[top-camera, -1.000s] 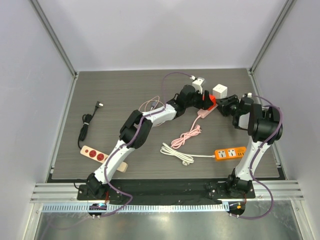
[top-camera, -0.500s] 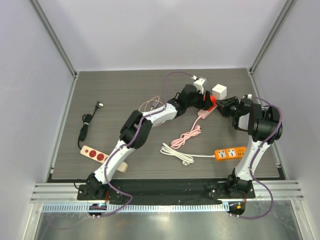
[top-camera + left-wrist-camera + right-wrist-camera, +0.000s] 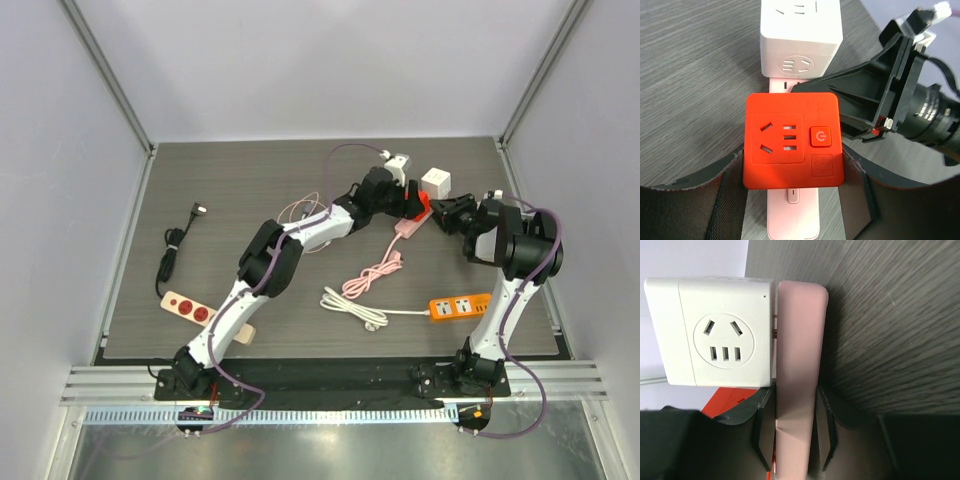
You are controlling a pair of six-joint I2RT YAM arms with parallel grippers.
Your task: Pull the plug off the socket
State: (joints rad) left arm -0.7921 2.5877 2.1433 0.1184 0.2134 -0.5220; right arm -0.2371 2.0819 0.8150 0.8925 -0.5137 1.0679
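Observation:
My left gripper lifts, lowers to the left in the top view and releases the red cube plug on bare tabletop next, since my right gripper pins the socket strip.
A pink socket strip lies at the back of the table, with a red cube plug and a white cube plug seated on it. My left gripper is shut on the red cube, one finger against each side. The pink strip shows below the cube and the white cube beyond it. My right gripper is shut on the pink strip, its pads flat on both faces. The white cube sits just past its fingers.
The strip's pink cord coils toward the table's middle. An orange power strip with a white cable lies at the front right. A beige strip with red buttons and a black cable lie at the left.
The strip with both cubes and both grippers has shifted very slightly left and away. Both grips are unchanged.

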